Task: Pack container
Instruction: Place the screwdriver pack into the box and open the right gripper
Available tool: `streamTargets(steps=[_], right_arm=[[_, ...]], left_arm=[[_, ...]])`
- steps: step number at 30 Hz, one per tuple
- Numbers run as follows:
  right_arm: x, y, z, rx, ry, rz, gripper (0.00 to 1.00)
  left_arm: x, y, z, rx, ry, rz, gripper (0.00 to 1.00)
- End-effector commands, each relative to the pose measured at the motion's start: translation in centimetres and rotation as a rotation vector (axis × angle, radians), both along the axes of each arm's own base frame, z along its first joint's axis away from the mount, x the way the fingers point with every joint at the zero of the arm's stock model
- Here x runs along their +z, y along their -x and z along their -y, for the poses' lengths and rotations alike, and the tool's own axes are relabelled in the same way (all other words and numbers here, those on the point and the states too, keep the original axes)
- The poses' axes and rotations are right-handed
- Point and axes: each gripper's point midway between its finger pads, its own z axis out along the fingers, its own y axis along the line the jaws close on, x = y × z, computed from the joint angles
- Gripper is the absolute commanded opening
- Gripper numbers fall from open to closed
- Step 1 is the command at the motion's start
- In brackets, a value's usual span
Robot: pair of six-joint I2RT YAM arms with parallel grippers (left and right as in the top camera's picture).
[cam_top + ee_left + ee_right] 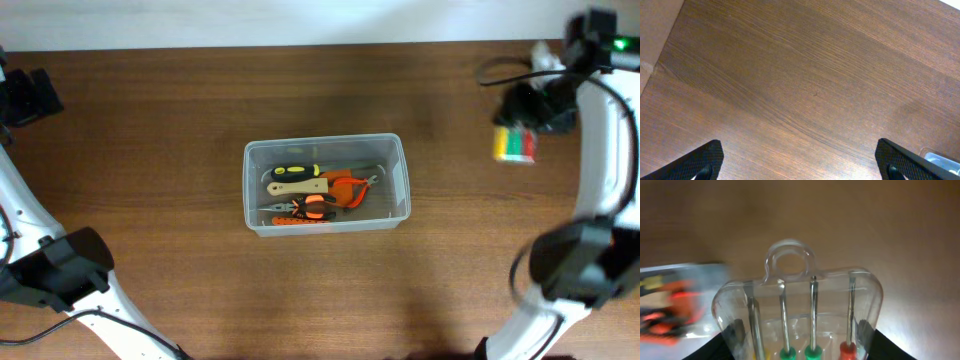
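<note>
My right gripper is going to carry the screwdriver case (515, 144) to the container (327, 184) next. Then it will turn and bring the case down inside, above the orange pliers.
The clear plastic container (327, 184) sits mid-table and holds several hand tools: a black-and-yellow handled tool, orange pliers and cutters. It shows blurred at the left of the right wrist view (675, 300), and its corner at the lower right of the left wrist view (939, 159). My right gripper (530, 118) at the far right is shut on a small clear screwdriver case (800, 310) with yellow, green and red handles (516, 144), held above the table. My left gripper (800, 162) is open and empty over bare wood, at the far left (25, 95).
The brown wooden table (150, 150) spans the view, with a pale wall strip along the back edge. A black cable (500, 70) loops near the right arm's top. Both arms reach in from the front edge.
</note>
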Motion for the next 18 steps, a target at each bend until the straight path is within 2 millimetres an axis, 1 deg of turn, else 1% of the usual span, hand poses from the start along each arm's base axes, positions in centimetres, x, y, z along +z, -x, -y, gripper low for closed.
streamTargets(steps=[1, 3, 4, 5, 6, 7, 8, 9, 11, 12, 13, 16, 18], right_arm=[[5.0, 0.7, -7.0, 0.189, -0.002, 0.144, 0.39], [5.8, 1.0, -11.4, 0.349, 0.019, 0.192, 0.39], [5.9, 1.1, -13.1, 0.414, 0.027, 0.206, 0.39], [5.7, 1.3, -15.6, 0.516, 0.040, 0.220, 0.39], [5.4, 1.5, -17.2, 0.580, 0.048, 0.224, 0.39], [4.9, 1.8, -19.3, 0.667, 0.059, 0.229, 0.39], [4.4, 2.0, -20.7, 0.726, 0.068, 0.229, 0.39], [3.6, 2.2, -22.4, 0.803, 0.086, 0.225, 0.39], [1.8, 2.4, -24.5, 0.914, 0.141, 0.203, 0.38], [0.3, 2.5, -25.4, 0.984, 0.186, 0.177, 0.37], [-0.5, 2.5, -25.8, 1.017, 0.207, 0.161, 0.37], [-4.4, 3.0, -27.2, 1.159, 0.259, 0.069, 0.37], [-7.1, 3.0, -27.8, 1.205, 0.267, 0.007, 0.37]], left_arm=[[0.4, 0.1, 0.0, 0.009, 0.008, 0.014, 0.99], [0.4, 0.1, 0.0, 0.009, 0.008, 0.014, 0.99], [0.4, 0.1, 0.0, 0.009, 0.008, 0.014, 0.99], [0.4, 0.1, 0.0, 0.009, 0.008, 0.014, 0.99], [0.4, 0.1, 0.0, 0.009, 0.008, 0.013, 0.99], [0.4, 0.1, 0.0, 0.009, 0.008, 0.013, 0.99], [0.4, 0.1, 0.0, 0.009, 0.008, 0.013, 0.99], [0.4, 0.2, 0.0, 0.009, 0.008, 0.013, 0.99], [0.4, 0.1, 0.0, 0.009, 0.009, 0.013, 0.99], [0.4, 0.1, 0.0, 0.009, 0.008, 0.013, 0.99], [0.4, 0.1, 0.0, 0.009, 0.008, 0.013, 0.99], [0.4, 0.1, 0.0, 0.009, 0.008, 0.014, 0.99], [0.4, 0.1, 0.0, 0.009, 0.008, 0.013, 0.99]])
